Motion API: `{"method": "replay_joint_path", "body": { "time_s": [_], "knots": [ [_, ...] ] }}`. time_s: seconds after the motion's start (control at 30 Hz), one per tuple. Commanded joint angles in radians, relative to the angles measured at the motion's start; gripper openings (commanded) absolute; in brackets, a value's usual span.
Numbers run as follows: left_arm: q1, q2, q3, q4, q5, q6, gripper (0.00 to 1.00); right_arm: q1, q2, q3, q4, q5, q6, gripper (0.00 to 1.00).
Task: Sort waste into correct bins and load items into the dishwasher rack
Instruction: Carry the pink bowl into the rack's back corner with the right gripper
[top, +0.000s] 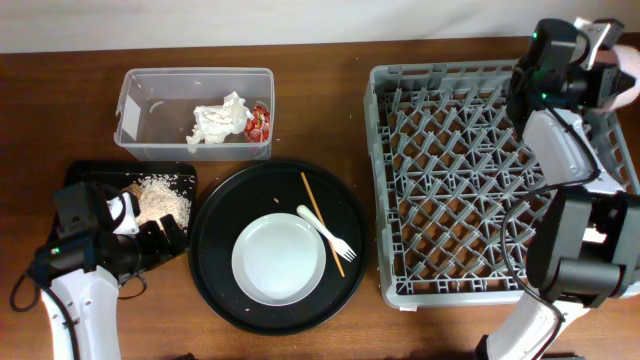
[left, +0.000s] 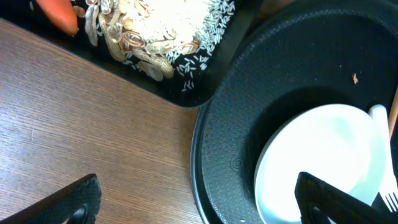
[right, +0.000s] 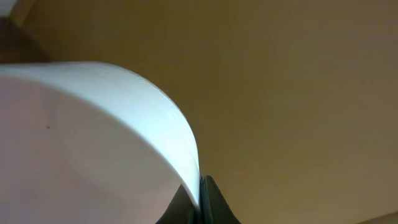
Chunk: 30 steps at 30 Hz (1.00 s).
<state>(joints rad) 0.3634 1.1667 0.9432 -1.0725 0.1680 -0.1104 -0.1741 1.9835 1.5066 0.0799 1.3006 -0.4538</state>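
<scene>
The pink bowl goes down inside the grey rack's far corner next in my right gripper, which then lets go of the bowl's rim.
The clear tub (top: 140, 110) holds the white napkin (top: 217, 122) and the red wrapper (top: 259, 121). The shallow black tray (top: 90, 172) holds the beige food scraps (top: 160, 198), which also show in the left wrist view (left: 155, 25) beside the orange carrot (left: 56, 12). The pale plate (top: 278, 258) (left: 317, 155) and white fork (top: 330, 232) (left: 385, 186) lie on the round black tray. My left gripper (top: 165, 235) (left: 199, 205) is open and empty, over the table at that tray's left rim. My right gripper (top: 603, 55) (right: 200, 199) is shut on the rim of the pink bowl (top: 625, 80) (right: 93, 137), at the far right corner of the grey dishwasher rack (top: 378, 200). No cups are in view.
The large round black tray (top: 215, 230) (left: 249, 93) sits between the shallow tray and the rack. A thin wooden stick (top: 322, 222) (left: 393, 112) lies on it beside the fork. The rack's pegs stand bare.
</scene>
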Motion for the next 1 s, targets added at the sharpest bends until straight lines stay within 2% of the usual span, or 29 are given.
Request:
{"method": "replay_joint_path", "body": {
  "time_s": [0.0,0.4,0.6,0.67,0.7,0.77,0.97],
  "knots": [
    [0.006,-0.010,-0.002,0.001,0.007,-0.009,0.99,-0.003,0.021,-0.089,-0.001,-0.011,0.065,0.04],
    [0.006,-0.010,-0.002,-0.004,0.011,-0.009,0.99,-0.027,0.021,-0.193,0.011,-0.113,0.132,0.04],
    [0.006,-0.010,-0.002,0.001,0.011,-0.009,0.99,0.055,0.021,-0.195,-0.116,-0.145,0.149,0.05],
    [0.006,-0.010,-0.002,0.002,0.011,-0.009,0.99,0.114,0.021,-0.195,-0.168,-0.145,0.149,0.38],
    [0.006,-0.010,-0.002,0.005,0.011,-0.009,0.99,0.140,0.021,-0.195,-0.195,-0.145,0.149,0.50],
    [0.006,-0.010,-0.002,0.010,0.011,-0.009,0.99,0.176,0.021,-0.195,-0.239,-0.144,0.149,0.67],
    [0.006,-0.010,-0.002,0.011,0.011,-0.009,0.99,0.245,-0.022,-0.195,-0.335,-0.151,0.228,0.76]
  ]
}}
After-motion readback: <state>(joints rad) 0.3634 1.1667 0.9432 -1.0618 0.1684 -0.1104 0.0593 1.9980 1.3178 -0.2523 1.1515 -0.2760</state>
